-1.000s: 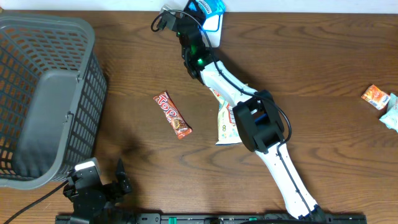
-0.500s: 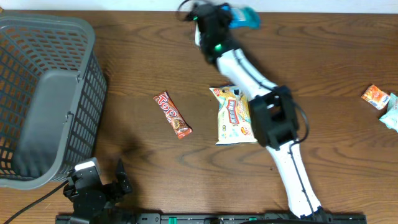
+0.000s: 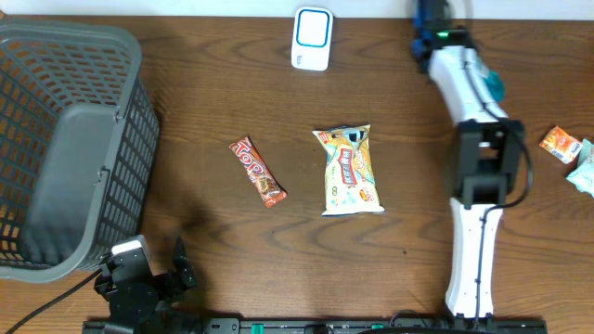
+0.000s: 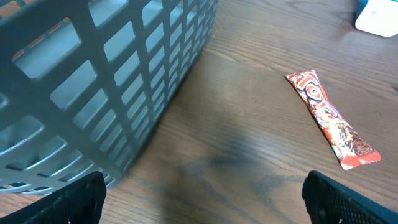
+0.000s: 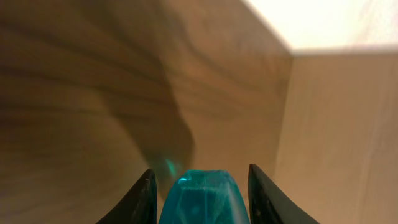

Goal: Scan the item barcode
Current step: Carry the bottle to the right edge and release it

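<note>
The robot's right gripper should next swing the teal item to the right in the overhead view, onto the bare wood by the orange packet, and let go of it there.
A translucent teal item (image 5: 202, 199) sits between the dark fingers of my right gripper (image 5: 199, 177), which is shut on it. Overhead, that gripper (image 3: 432, 11) is at the far table edge, right of centre, with its arm stretched toward it. A teal patch (image 3: 496, 85) shows beside the forearm; I cannot tell if it is the same item. The white and blue scanner (image 3: 312, 38) lies flat at the far edge, well left of the right gripper. My left gripper (image 4: 202, 199) is open over bare wood at the near left corner (image 3: 162, 278).
A grey mesh basket (image 3: 65, 139) fills the left side and stands close to the left gripper (image 4: 93, 81). A red chocolate bar (image 3: 258, 171) and a yellow snack bag (image 3: 350, 170) lie mid-table. An orange packet (image 3: 560, 144) and a pale packet (image 3: 585, 172) lie at the right edge.
The right arm has swung from over the scanner to the far right, carrying the teal item and uncovering the scanner and snack bag. The left arm has not moved.
</note>
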{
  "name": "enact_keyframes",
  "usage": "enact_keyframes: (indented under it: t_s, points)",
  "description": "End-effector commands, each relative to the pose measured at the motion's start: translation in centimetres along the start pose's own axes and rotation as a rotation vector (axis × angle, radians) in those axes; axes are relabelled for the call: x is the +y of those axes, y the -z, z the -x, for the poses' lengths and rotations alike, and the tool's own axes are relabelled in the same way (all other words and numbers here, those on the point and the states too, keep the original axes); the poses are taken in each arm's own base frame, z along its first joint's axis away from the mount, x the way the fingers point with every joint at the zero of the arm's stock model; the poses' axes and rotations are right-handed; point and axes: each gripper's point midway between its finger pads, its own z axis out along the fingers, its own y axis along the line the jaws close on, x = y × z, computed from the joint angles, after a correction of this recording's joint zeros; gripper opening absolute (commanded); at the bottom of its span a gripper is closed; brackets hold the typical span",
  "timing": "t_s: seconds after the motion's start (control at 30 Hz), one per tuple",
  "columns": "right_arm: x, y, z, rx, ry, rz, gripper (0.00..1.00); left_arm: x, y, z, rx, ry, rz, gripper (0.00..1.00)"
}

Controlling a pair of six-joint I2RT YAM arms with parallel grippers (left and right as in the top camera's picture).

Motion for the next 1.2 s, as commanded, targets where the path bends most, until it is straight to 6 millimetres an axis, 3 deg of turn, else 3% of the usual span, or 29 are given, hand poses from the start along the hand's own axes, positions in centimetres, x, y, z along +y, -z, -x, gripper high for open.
enact_keyframes:
  t_s: [0.0,0.17,0.27,0.33,0.4,0.43,0.47,0.53,0.67,0.73,0.77,0.87,0.93,1.03,1.07,1.1,1.17]
  points:
    - [-4.1,-2.1,-3.7,0.078,-0.125,-0.031,0.13,0.2,0.1,0.2,-0.009,0.005,0.013,0.98]
    - [-6.0,-6.7,-9.4,0.197,-0.182,-0.034,0.21,0.2,0.1,0.2,-0.009,0.005,0.013,0.98]
    - [-7.2,-8.6,-12.1,0.245,-0.286,-0.028,0.4,0.2,0.1,0.2,-0.009,0.005,0.013,0.98]
    - [-8.0,-8.6,-12.6,0.25,-0.334,-0.038,0.49,0.2,0.1,0.2,-0.009,0.005,0.013,0.98]
    - [-8.8,-8.1,-12.3,0.234,-0.372,-0.044,0.64,0.2,0.1,0.2,-0.009,0.005,0.013,0.99]
    - [-9.7,-7.1,-11.4,0.197,-0.414,-0.038,0.84,0.2,0.1,0.2,-0.009,0.005,0.013,0.98]
    - [-9.9,-6.4,-10.8,0.171,-0.435,-0.024,0.95,0.2,0.1,0.2,-0.009,0.005,0.013,0.98]
    - [-10.6,-4.5,-9.1,0.105,-0.48,0.018,0.99,0.2,0.1,0.2,-0.009,0.005,0.013,0.98]
    - [-11.8,1.5,-5.1,-0.068,-0.573,0.158,0.99,0.2,0.1,0.2,-0.009,0.005,0.013,0.98]
    - [-11.0,6.8,-2.5,-0.188,-0.605,0.342,0.99,0.2,0.1,0.2,-0.009,0.005,0.013,0.98]
    - [-9.5,11.3,-1.2,-0.257,-0.595,0.513,0.99,0.2,0.1,0.2,-0.009,0.005,0.013,0.98]
    - [-6.2,19.4,-0.1,-0.329,-0.548,0.799,0.99,0.2,0.1,0.2,-0.009,0.005,0.013,0.99]
    - [-4.3,23.2,0.0,-0.309,-0.584,0.929,0.99,0.2,0.1,0.2,-0.009,0.005,0.013,0.98]
    - [0.1,27.8,-0.7,-0.123,-0.705,1.106,0.99,0.2,0.1,0.2,-0.009,0.005,0.013,0.98]
    - [2.3,29.4,-1.4,-0.017,-0.735,1.162,0.99,0.2,0.1,0.2,-0.009,0.005,0.013,0.98]
    - [5.9,31.6,-2.7,0.103,-0.683,1.212,0.99,0.2,0.1,0.2,-0.009,0.005,0.013,0.98]
    - [9.3,32.9,-4.2,0.164,-0.566,1.197,0.99,0.2,0.1,0.2,-0.009,0.005,0.013,0.98]
